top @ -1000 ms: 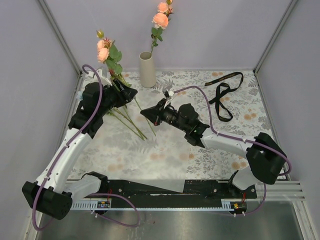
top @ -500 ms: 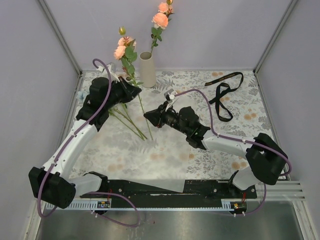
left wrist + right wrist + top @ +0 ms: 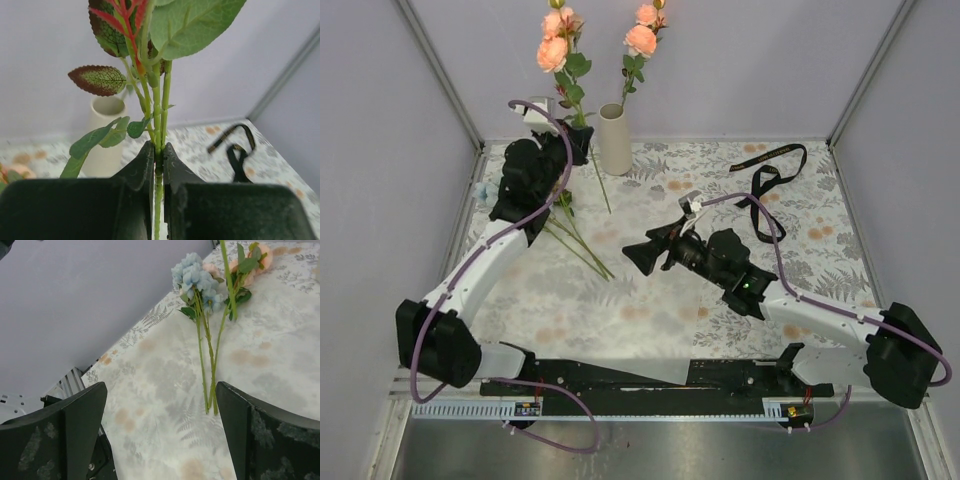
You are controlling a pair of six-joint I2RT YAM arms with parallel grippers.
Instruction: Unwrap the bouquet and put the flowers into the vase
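Note:
I will lift my left gripper next and move it outward over the vase's opening to release, because the lower end of the green stem is still below that opening.
The beige vase [image 3: 614, 140] stands at the back of the table with one peach rose [image 3: 641, 38] in it. My left gripper [image 3: 576, 142] is shut on the green stem [image 3: 158, 125] of another peach rose [image 3: 556, 46], held upright just left of the vase [image 3: 105, 134]. The stem's lower end hangs below the fingers [image 3: 142, 170]. The bouquet's other flowers [image 3: 576, 243] lie loose on the table, among them a pale-blue cluster [image 3: 194, 276] and long stems [image 3: 207, 365]. My right gripper [image 3: 638, 256] stands open and empty [image 3: 161, 390], right of the stem ends.
A black ribbon [image 3: 769, 182] lies loose at the back right, also seen past the left fingers as a ribbon [image 3: 234, 149]. Grey walls and metal corner posts close in the patterned table [image 3: 650, 300]. The arm bases sit on the black rail at the near edge.
The left arm has lifted the rose stem up and back toward the vase. The right gripper has opened, let go and drawn back to the right.

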